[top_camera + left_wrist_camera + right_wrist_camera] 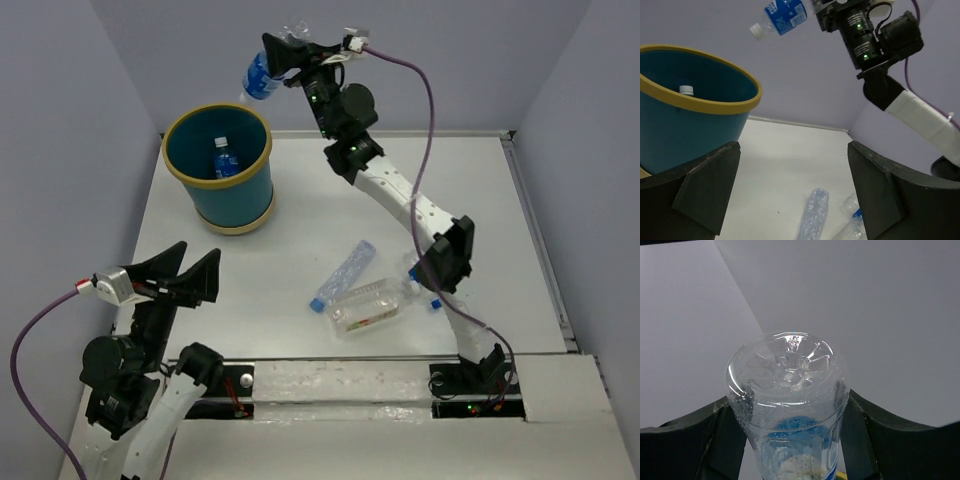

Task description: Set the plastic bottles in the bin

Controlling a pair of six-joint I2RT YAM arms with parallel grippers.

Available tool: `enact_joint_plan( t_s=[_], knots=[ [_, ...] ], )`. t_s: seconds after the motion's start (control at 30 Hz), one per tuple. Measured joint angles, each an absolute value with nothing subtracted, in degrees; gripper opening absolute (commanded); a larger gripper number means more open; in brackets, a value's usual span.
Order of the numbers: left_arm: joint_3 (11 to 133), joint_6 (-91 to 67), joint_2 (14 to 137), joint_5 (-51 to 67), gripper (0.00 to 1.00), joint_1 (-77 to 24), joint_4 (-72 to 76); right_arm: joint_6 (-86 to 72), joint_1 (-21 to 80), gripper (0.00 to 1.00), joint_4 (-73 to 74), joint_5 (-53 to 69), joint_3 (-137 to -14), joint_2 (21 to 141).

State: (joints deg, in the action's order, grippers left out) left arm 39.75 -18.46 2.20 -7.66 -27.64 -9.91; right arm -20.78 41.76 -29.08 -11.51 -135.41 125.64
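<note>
My right gripper shifts its bottle to the left in the top view next, over the bin's opening (pixel 217 146), since the bottle's cap still hangs beyond the bin's rim.
My right gripper (pixel 284 56) is shut on a blue-labelled plastic bottle (pixel 264 75), held high with its cap tilted down, just beyond the far right rim of the teal bin (pixel 240 196). The same bottle (pixel 790 410) fills the right wrist view between the pads, and shows in the left wrist view (pixel 785 14). One blue-labelled bottle (pixel 225 160) lies inside the bin. A slim clear bottle (pixel 344 273), a larger red-green labelled bottle (pixel 368 305) and a small bottle (pixel 418 282) lie on the table. My left gripper (pixel 185 276) is open and empty at the near left.
The right arm (pixel 410 205) stretches across the table's right half above the small bottle. Grey walls enclose the white table (pixel 330 190). In the left wrist view the bin (pixel 690 125) is at left and the slim bottle (pixel 814 212) lies ahead.
</note>
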Motion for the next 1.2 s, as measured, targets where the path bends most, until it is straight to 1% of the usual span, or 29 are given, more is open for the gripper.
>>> enact_joint_plan(
  t_s=[0.07, 0.13, 0.2, 0.23, 0.27, 0.3, 0.33, 0.37, 0.4, 0.43, 0.47, 0.53, 0.57, 0.73, 0.83, 0.9, 1.0, 1.07, 1.13, 1.2],
  knots=[
    [39.75, -18.57, 1.89, -8.69, 0.99, -27.64, -10.15, -21.85, 42.96, 0.49, -29.39, -11.75, -146.71, 135.09],
    [39.75, -18.61, 2.02, -9.15, 0.99, -27.64, -10.55, -22.63, 43.97, 0.5, -29.67, -12.19, -153.34, 142.23],
    [39.75, -18.61, 2.15, -9.17, 0.99, -27.55, -10.79, -22.98, 44.73, 0.56, -30.11, -12.45, -151.2, 143.85],
    [39.75, -18.61, 2.24, -9.08, 0.99, -27.4, -10.85, -22.92, 44.84, 0.61, -30.17, -12.4, -149.62, 143.81],
    [39.72, -18.61, 2.46, -8.88, 0.99, -27.18, -10.85, -22.92, 45.04, 0.7, -29.87, -12.14, -148.05, 143.9],
    [39.72, -18.61, 2.68, -8.56, 0.99, -26.87, -10.85, -22.85, 45.06, 0.72, -29.28, -11.77, -147.72, 144.16],
    [39.72, -18.59, 2.83, -8.32, 0.99, -26.7, -10.85, -22.74, 45.08, 0.7, -28.73, -11.22, -147.57, 144.66],
    [39.72, -18.59, 3.18, -7.88, 0.99, -26.46, -10.85, -22.68, 45.08, 0.61, -28.56, -10.46, -147.59, 144.9],
    [39.7, -18.59, 3.57, -7.46, 0.99, -26.24, -10.83, -22.55, 45.08, 0.61, -28.32, -10.0, -147.59, 144.92],
    [39.7, -18.59, 3.77, -7.22, 0.99, -26.09, -10.83, -22.37, 45.08, 0.66, -28.1, -9.5, -147.63, 144.92],
    [39.62, -18.59, 4.05, -6.96, 0.99, -25.91, -10.83, -22.35, 45.08, 0.79, -28.14, -9.08, -147.72, 144.9],
    [39.31, -18.59, 4.43, -6.24, 0.99, -25.61, -10.72, -22.28, 45.08, 0.94, -28.21, -8.25, -148.0, 144.77],
    [39.2, -18.59, 4.58, -5.98, 0.99, -25.5, -10.72, -22.28, 45.04, 1.0, -28.12, -7.66, -148.2, 144.73],
    [39.0, -18.57, 6.02, -4.34, 0.99, -24.84, -10.44, -21.34, 44.99, 1.0, -25.8, -4.49, -148.18, 142.58],
    [38.96, -18.5, 7.77, -2.52, 0.99, -24.64, -9.85, -19.81, 44.99, 1.0, -23.38, -3.6, -146.54, 138.23],
    [38.94, -18.41, 9.56, -0.01, 0.99, -24.64, -9.21, -17.91, 44.99, 1.0, -21.54, -2.87, -141.53, 132.55],
    [38.96, -18.31, 14.72, 4.34, 0.99, -24.64, -7.42, -13.63, 44.99, 1.0, -18.76, -2.5, -128.09, 119.24],
    [38.98, -18.37, 20.23, 7.46, 0.99, -24.64, -6.83, -11.2, 44.99, 1.0, -17.96, -2.83, -122.96, 112.44],
    [39.09, -18.52, 25.28, 10.22, 0.99, -24.64, -6.11, -8.43, 44.99, 1.0, -16.53, -4.43, -111.18, 101.34],
    [39.24, -18.74, 33.23, 14.09, 0.99, -25.34, -5.89, -7.09, 45.04, 0.99, -13.78, -7.05, -99.13, 88.82]
  ],
)
